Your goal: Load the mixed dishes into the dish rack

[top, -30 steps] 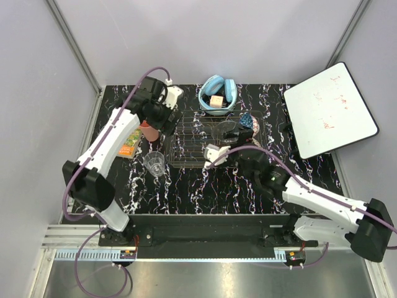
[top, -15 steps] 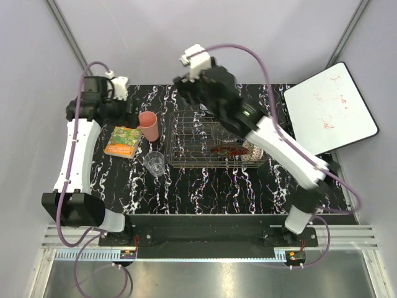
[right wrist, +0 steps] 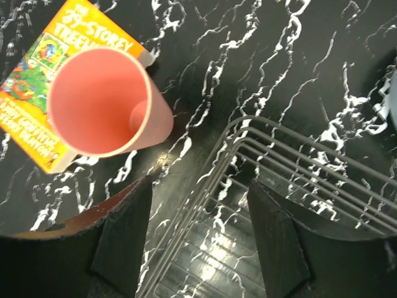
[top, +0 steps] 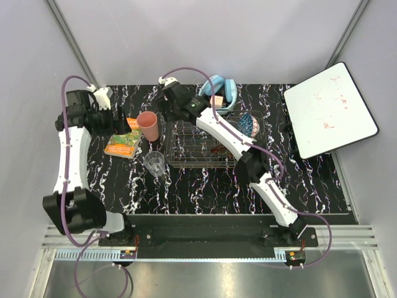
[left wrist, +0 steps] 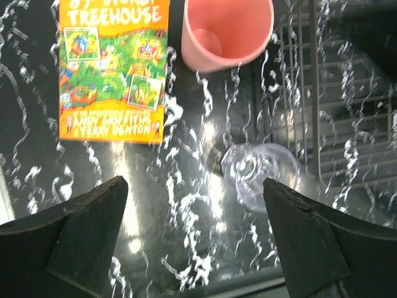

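Note:
The pink cup stands upright with its opening open, so the robot's left gripper will come down to the right in the top view, onto its rim beside the booklet.
The pink cup stands upright on the table left of the dish rack; it also shows in the left wrist view and the right wrist view. The clear glass tumbler stands nearer, by the rack's near left corner. A red floral plate lies in the rack and a blue patterned bowl is at its far right. My left gripper is open and empty above the table. My right gripper is open over the rack's far left corner.
The orange-green booklet lies left of the cup. A light blue bowl with a peach cube sits behind the rack. A white board lies at the far right. My right arm spans the rack.
My right arm has come down from high over the rack's far side to its far left corner beside the pink cup. My left gripper has drawn back left, off the cup.

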